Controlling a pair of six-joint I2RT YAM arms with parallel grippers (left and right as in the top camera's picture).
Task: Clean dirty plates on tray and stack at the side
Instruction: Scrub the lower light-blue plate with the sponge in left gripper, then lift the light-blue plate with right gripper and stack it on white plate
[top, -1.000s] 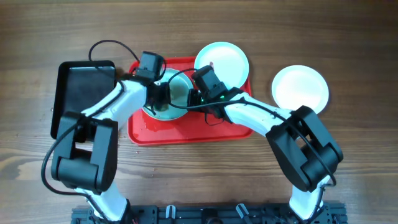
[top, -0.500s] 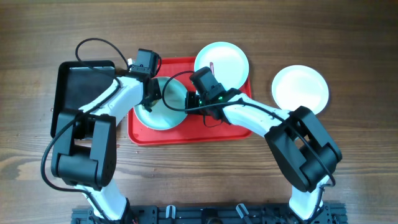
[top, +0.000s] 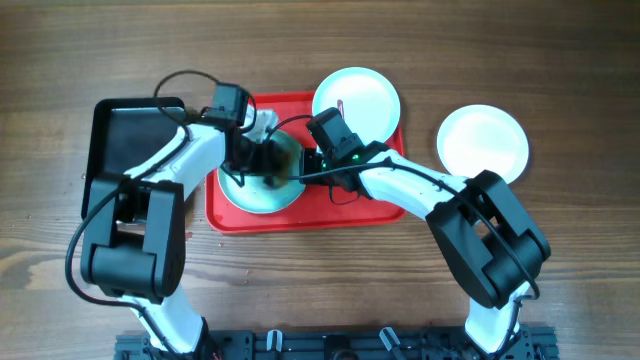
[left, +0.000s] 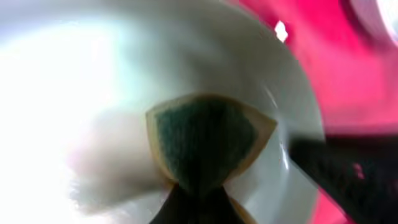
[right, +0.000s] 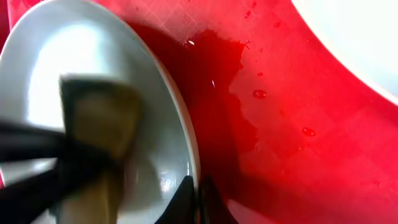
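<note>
The white plate (top: 483, 142) lies off the tray, to the right of the robot's right gripper in the overhead view. The robot will next lift, cross over, go down onto it and let go.
A pale turquoise plate (top: 245, 195) lies on the left part of the red tray (top: 350, 205). My left gripper (top: 262, 158) is shut on a green and yellow sponge (left: 202, 134) and presses it onto the plate (left: 93, 81). My right gripper (top: 305, 168) is shut on the plate's right rim (right: 186, 149), its fingertips (right: 198, 190) on either side of the edge. The sponge shows blurred in the right wrist view (right: 102, 118). A second pale plate (top: 356, 100) sits at the tray's back right corner. A white plate (top: 483, 142) lies on the table to the right.
A glossy black tray (top: 125, 150) lies left of the red tray. Liquid is pooled on the red tray (right: 298, 137) beside the held plate. Bare wooden table (top: 320, 290) runs along the front.
My left gripper swept the sponge to the plate's left side and has come back right towards its middle. The right gripper has stayed on the rim.
</note>
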